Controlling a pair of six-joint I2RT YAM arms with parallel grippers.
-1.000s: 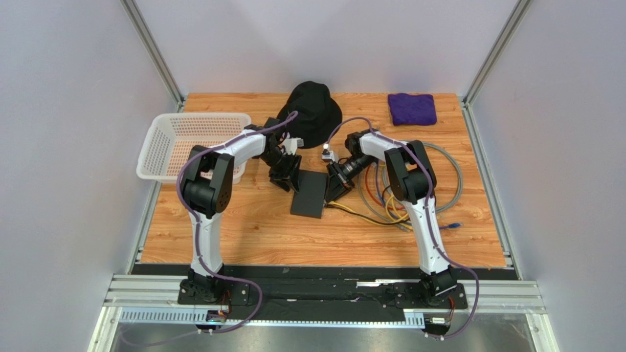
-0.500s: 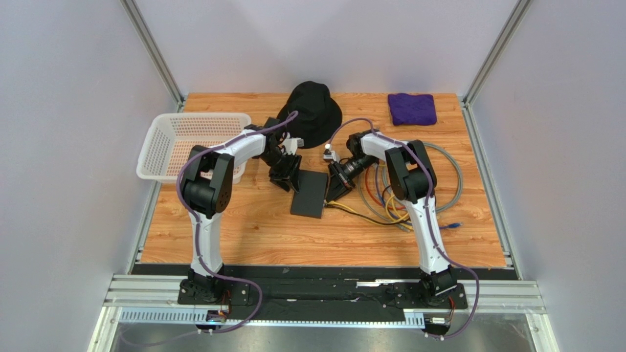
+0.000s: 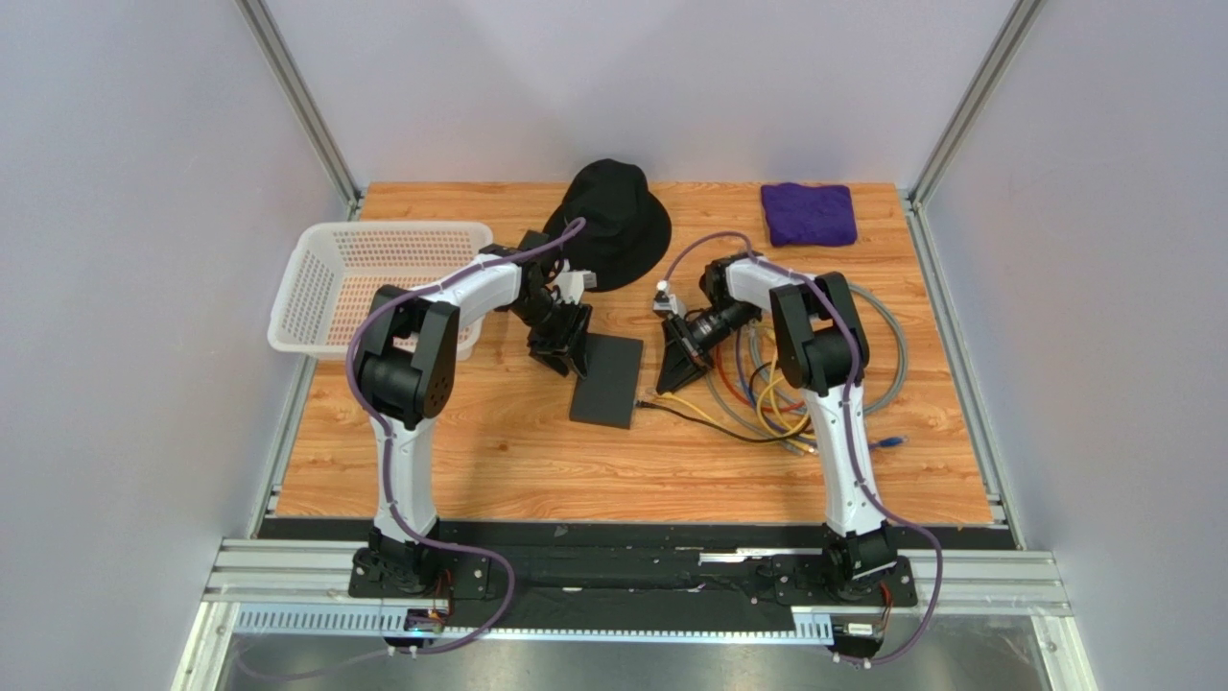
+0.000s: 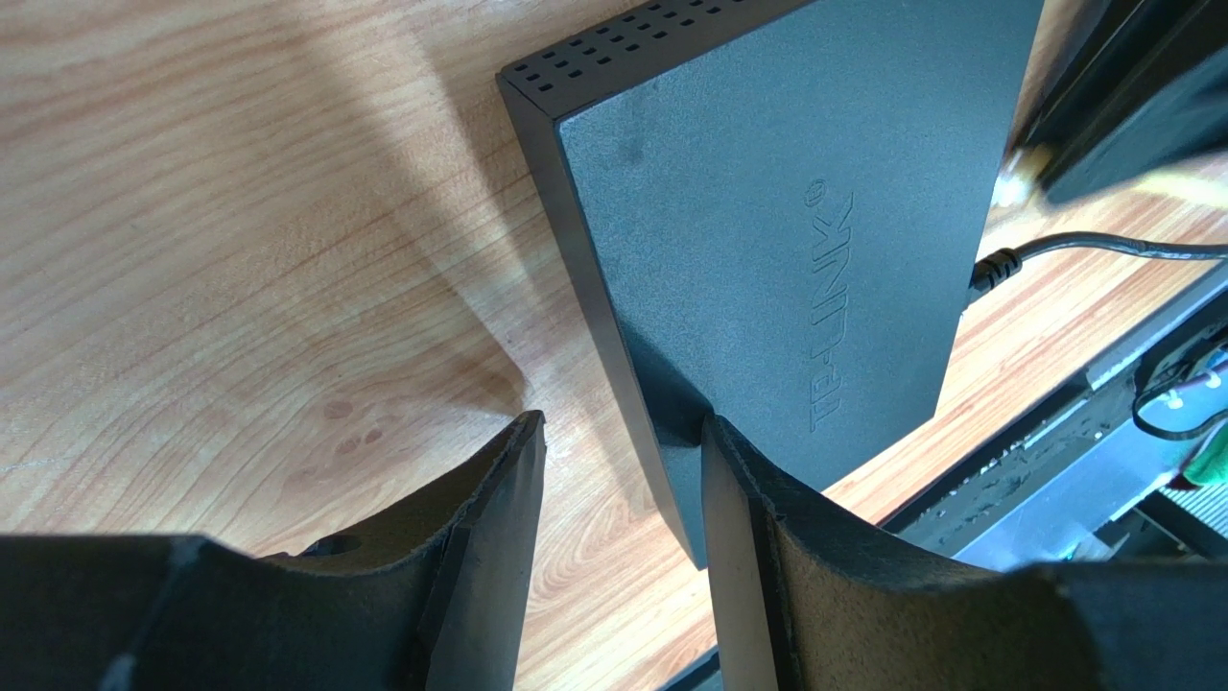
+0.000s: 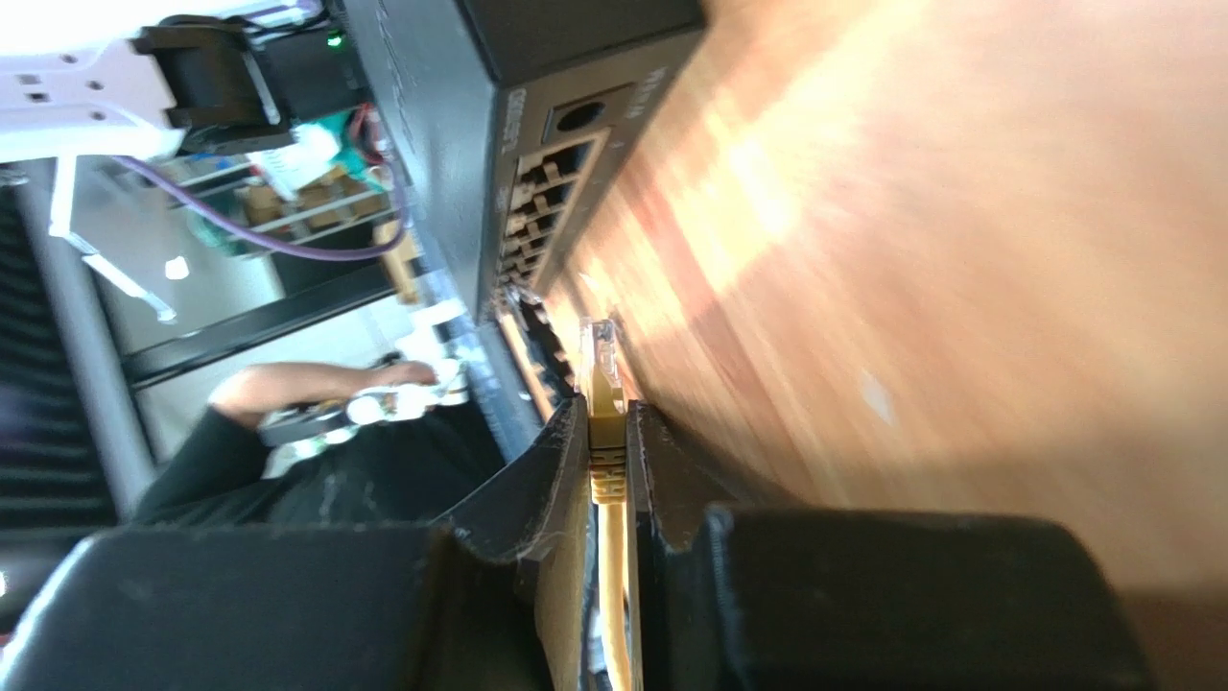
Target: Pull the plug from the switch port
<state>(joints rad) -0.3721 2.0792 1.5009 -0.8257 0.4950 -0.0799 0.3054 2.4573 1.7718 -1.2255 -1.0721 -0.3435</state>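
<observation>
The right gripper moves outward and away from the switch (image 3: 607, 380) to the cable tangle's far side next and releases the yellow plug, since that side is clear of the ports.
The switch (image 3: 607, 380) is a flat matte-black box lying mid-table. In the left wrist view it (image 4: 779, 216) reads TP-LINK, with a black cable (image 4: 1074, 245) in its far edge. My left gripper (image 3: 559, 350) is open at the switch's left edge; in its own view (image 4: 617, 432) one finger (image 4: 750, 504) rests on the switch's top and the other stands over bare wood. My right gripper (image 3: 673, 375) is shut on the yellow plug (image 5: 600, 432), which is out of the port row (image 5: 541, 202) with a gap between them.
A white basket (image 3: 378, 281) stands at the left. A black bucket hat (image 3: 617, 216) lies behind the switch, and a purple cloth (image 3: 809, 213) lies at the back right. A tangle of yellow, blue and grey cables (image 3: 807, 389) lies to the right of the right gripper.
My right gripper has moved right, away from the switch, taking the yellow plug out of the port. The left gripper and the switch have stayed put.
</observation>
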